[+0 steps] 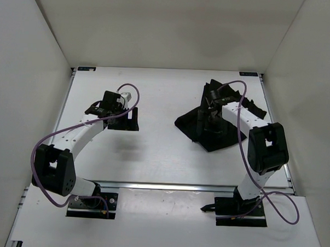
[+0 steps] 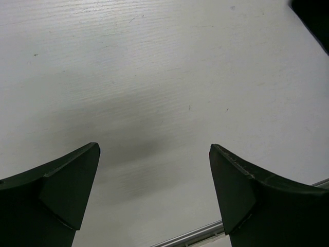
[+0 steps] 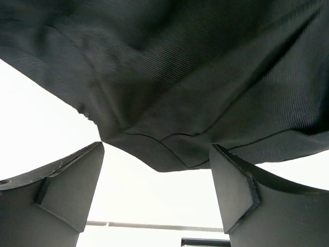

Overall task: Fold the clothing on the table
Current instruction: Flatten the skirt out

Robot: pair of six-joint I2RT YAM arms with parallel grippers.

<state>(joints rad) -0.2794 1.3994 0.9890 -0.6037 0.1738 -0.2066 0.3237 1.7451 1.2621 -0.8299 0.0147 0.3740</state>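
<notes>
The clothing's near hem [image 1: 209,147] [image 3: 163,155] lies below, already between my right gripper's open fingers, so my right gripper will next lower onto it and pinch it.
The clothing [image 1: 219,138] is a crumpled black heap on the right half of the white table [image 1: 152,156]. My right gripper [image 1: 210,119] hovers over the heap. In the right wrist view the right gripper [image 3: 157,149] is open, and the ribbed black clothing [image 3: 180,77] fills the upper frame, its hem dipping just between the fingertips without being pinched. My left gripper [image 1: 124,120] is over bare table left of centre. In its wrist view the left gripper [image 2: 153,147] is open wide over white surface, with a corner of the clothing [image 2: 314,15] at the top right.
A metal rail [image 1: 167,186] runs along the near table edge, also showing as the rail [image 2: 195,235] below the left fingers. White walls [image 1: 25,68] close in the left, right and back. Purple cables loop from both arms.
</notes>
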